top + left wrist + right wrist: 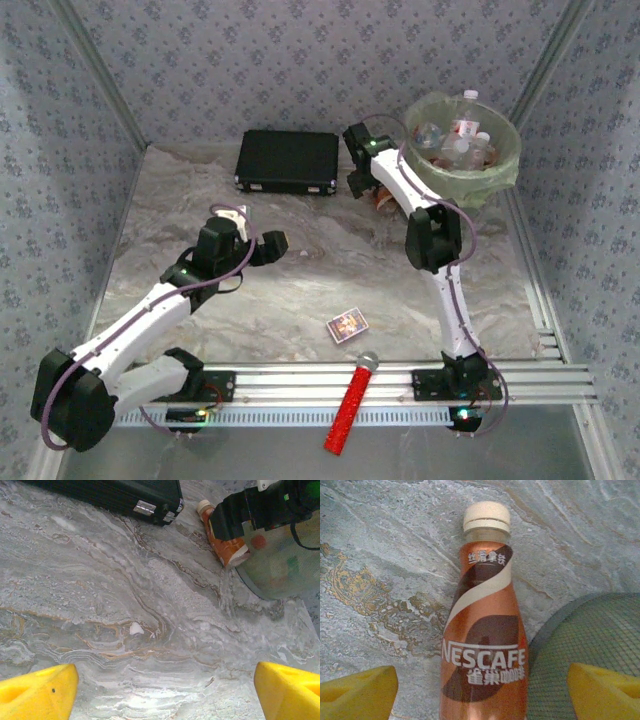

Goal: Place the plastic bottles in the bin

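My right gripper should next move down over the labelled body of the bottle and close.
An orange-brown Nescafe plastic bottle (485,630) with a cream cap lies flat on the marble table, right beside the bin's base (590,650). My right gripper (482,690) hangs open over it, one yellow finger (357,692) on each side, neither touching. From above, that gripper (362,185) sits between the black case and the pale yellow-green bin (430,165), which holds several clear bottles (462,130). The left wrist view has the same bottle (225,542) lying against the bin (285,565). My left gripper (165,692) is open over bare marble, at mid-table (268,247).
A flat black case (288,160) lies at the back centre, left of the right gripper. A small patterned card box (347,325) and a red microphone (351,405) lie near the front rail. Patterned walls close in the table on three sides.
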Tool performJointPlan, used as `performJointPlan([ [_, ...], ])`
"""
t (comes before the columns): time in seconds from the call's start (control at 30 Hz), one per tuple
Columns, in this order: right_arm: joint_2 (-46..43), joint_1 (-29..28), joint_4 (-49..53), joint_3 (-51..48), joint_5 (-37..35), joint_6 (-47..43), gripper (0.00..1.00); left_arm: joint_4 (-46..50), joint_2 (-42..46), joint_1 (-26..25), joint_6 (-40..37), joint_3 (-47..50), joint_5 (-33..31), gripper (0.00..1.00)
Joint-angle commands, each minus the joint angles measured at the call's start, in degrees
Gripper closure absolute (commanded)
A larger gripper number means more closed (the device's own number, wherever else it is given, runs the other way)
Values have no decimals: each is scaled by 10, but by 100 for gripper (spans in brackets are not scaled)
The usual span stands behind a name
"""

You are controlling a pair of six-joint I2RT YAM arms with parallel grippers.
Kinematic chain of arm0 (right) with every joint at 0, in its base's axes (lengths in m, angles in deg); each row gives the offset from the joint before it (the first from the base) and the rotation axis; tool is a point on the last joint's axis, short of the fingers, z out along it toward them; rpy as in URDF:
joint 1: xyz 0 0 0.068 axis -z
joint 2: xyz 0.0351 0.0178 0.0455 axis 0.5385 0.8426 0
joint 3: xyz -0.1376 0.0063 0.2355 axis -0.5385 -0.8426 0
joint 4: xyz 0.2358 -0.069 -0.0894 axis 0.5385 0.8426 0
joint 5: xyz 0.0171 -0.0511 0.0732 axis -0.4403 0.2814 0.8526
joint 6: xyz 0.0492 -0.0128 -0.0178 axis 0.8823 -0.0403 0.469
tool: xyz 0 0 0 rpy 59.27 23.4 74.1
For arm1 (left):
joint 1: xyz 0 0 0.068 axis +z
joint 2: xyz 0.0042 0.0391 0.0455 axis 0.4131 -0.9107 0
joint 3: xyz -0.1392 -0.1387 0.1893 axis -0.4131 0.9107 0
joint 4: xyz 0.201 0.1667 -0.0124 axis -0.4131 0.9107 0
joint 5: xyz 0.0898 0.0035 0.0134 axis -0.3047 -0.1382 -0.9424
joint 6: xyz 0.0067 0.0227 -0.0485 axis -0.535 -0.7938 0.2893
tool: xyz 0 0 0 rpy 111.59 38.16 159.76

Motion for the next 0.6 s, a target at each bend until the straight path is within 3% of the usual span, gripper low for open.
performJointPlan([
  [0.0, 26, -2, 11, 17, 20, -13, 12, -10, -3, 2, 8, 2, 5, 10],
  [0.2, 41, 1, 11, 10, 30, -14, 17, -13, -7, 2, 13, -3, 9, 11],
  [0.57, 1, -13, -35, -42, 38, -13, 41, -13, -13, 2, 13, -10, 12, 11],
])
